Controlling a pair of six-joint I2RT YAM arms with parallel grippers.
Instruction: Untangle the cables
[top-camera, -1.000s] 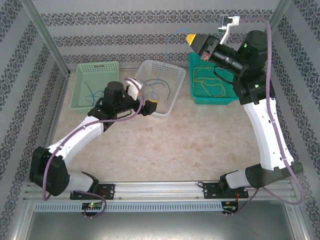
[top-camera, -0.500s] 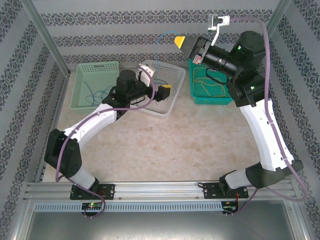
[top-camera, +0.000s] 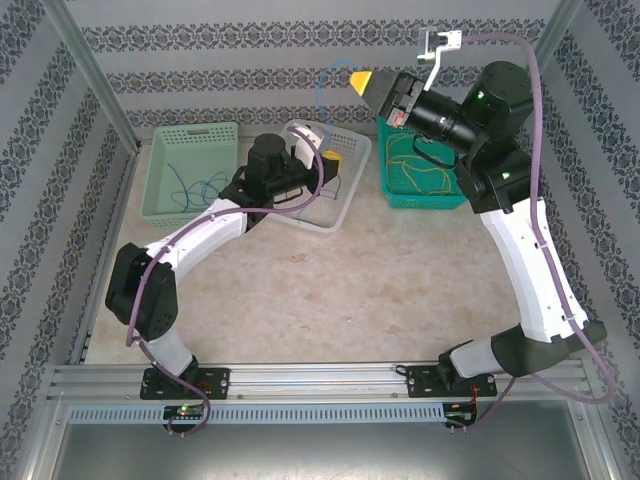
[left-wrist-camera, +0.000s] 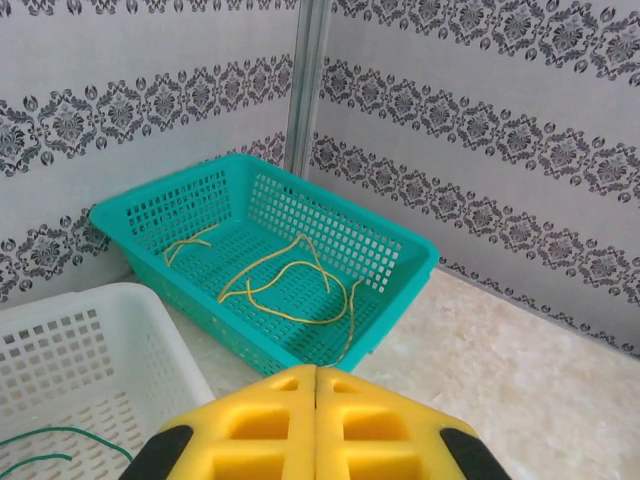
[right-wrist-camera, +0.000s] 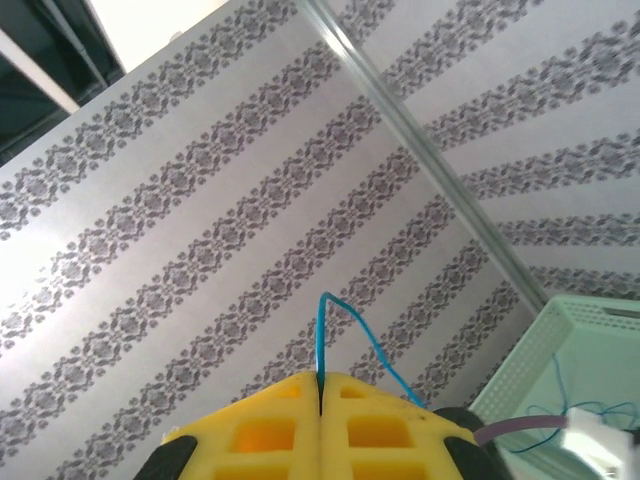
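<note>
The blue cable's tip will be released over the white basket (top-camera: 350, 195) next, after my right gripper moves down there, because that basket stands well below the raised fingers.
My right gripper (top-camera: 358, 80) is raised high near the back wall, shut on a thin blue cable (top-camera: 320, 88) that arcs down toward the white basket (top-camera: 350, 195). In the right wrist view the blue cable (right-wrist-camera: 338, 320) rises from between the pressed yellow fingers (right-wrist-camera: 380, 420) and bends over. My left gripper (top-camera: 331, 160) hovers over the white basket with its jaws pressed together; no cable shows between its fingers (left-wrist-camera: 250, 420). A green cable (left-wrist-camera: 50, 435) lies in the white basket (left-wrist-camera: 90, 340). Yellow cables (left-wrist-camera: 290, 285) lie in the teal basket (left-wrist-camera: 400, 250).
The teal basket (top-camera: 425, 202) stands at the back right with yellow cables (top-camera: 420, 165). A light green basket (top-camera: 150, 190) at the back left holds blue cables (top-camera: 185, 185). Patterned walls close the back and sides. The marbled tabletop (top-camera: 380, 290) lies in front.
My left arm has reached farther back and right over the white basket, and its jaws have stayed shut. The right gripper shifted slightly left, still holding the blue cable.
</note>
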